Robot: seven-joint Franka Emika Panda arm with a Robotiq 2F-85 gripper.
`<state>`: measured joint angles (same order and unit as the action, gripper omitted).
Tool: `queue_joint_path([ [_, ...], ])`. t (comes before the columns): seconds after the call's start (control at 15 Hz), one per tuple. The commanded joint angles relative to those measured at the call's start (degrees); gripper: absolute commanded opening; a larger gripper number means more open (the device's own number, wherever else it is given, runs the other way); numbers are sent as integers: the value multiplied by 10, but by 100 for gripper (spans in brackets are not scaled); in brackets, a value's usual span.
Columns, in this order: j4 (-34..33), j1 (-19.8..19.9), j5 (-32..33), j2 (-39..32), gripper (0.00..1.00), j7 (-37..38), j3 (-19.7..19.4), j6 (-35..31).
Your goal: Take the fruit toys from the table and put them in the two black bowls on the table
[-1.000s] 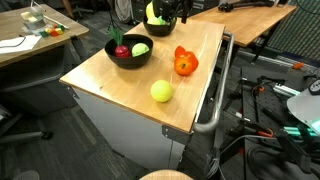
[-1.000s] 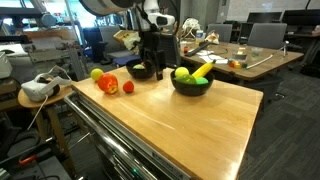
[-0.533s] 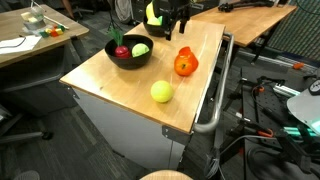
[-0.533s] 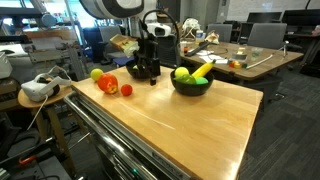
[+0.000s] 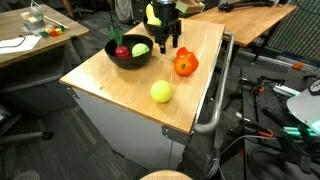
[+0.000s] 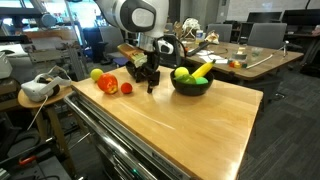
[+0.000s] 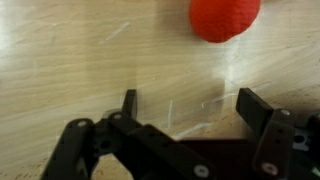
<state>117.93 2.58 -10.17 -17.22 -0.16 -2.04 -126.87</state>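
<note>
The gripper lifts next, as its fingers frame bare wood. It then shifts toward the metal bar over the small round red fruit toy, lowers and closes around it.
My gripper [image 5: 168, 42] [image 6: 146, 84] is open and empty, low over the wooden table between the two black bowls. In the wrist view its jaws [image 7: 190, 106] frame bare wood, with the red fruit toy [image 7: 224, 15] just beyond them. The red fruit [image 5: 185, 63] [image 6: 108, 85] and a yellow-green ball [image 5: 161, 92] [image 6: 97, 74] lie on the table. A small red piece [image 6: 127, 89] lies beside them. One black bowl [image 5: 120, 60] holds red and green fruit. The other black bowl [image 6: 191, 90] holds green fruit and a banana; the arm partly hides it [image 5: 150, 22].
The table [image 5: 110, 85] has a metal rail [image 5: 215, 100] along the edge near the loose fruit. Other desks with clutter stand behind [image 6: 250, 55]. A white headset [image 6: 38, 88] lies on a stand beside the table.
My gripper has moved away from the bowl with the banana and come down toward the table near the red fruit. The fruit has not moved.
</note>
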Motion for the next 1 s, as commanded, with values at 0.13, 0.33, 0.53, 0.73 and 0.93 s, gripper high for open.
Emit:
queue_joint_path([
  [0.13,-29,-21,71,27,100,69,-1,107],
  [0.33,-18,-29,83,46,100,84,4,142],
  [0.53,-8,-33,77,53,100,82,10,151],
  [0.73,5,-29,64,43,100,72,11,134],
  [0.93,22,-18,43,28,100,65,7,120],
])
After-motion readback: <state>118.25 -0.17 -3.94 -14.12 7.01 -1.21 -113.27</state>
